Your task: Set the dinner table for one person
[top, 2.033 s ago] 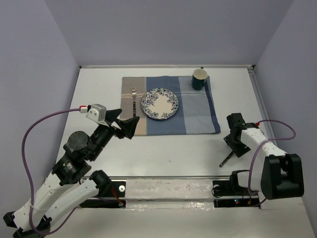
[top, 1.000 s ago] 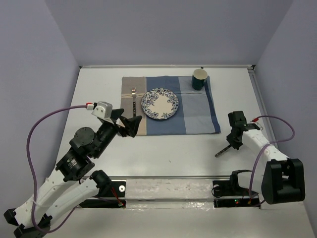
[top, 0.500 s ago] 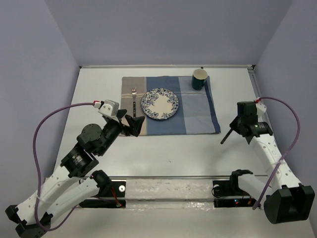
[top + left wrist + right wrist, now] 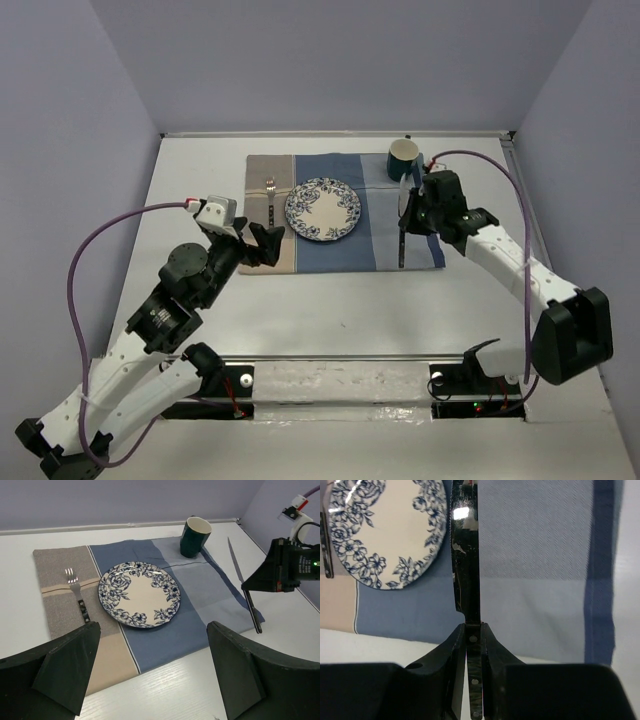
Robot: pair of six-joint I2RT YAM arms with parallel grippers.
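Observation:
I will next lower the knife outward and toward the plate with my right gripper. Then I will let go of it on the mat [image 4: 383, 211] [image 4: 484, 535] beside the plate, where it is empty across from the fork.
My right gripper [image 4: 415, 205] is shut on a dark-handled knife [image 4: 401, 245], gripping it where handle meets blade [image 4: 465, 555]. The knife hangs over the right part of the striped placemat [image 4: 385, 235], between the floral plate [image 4: 322, 209] and the mat's right edge, blade toward the far side. A fork [image 4: 270, 205] lies on the mat left of the plate. A green mug [image 4: 402, 159] stands at the mat's far right corner. My left gripper [image 4: 262, 245] is open and holds nothing, hovering over the mat's near left corner. Everything rests on the white dinner table [image 4: 340, 300].
In the left wrist view the plate [image 4: 139, 594], fork [image 4: 77, 597], mug [image 4: 195, 536] and held knife [image 4: 239, 575] all show beyond my open fingers [image 4: 235, 670]. A metal rail [image 4: 340, 358] borders the table's near edge; lilac walls close the other sides.
My right arm has swung from the table's near right side up and left over the placemat, carrying the knife. The left gripper has crept slightly toward the mat.

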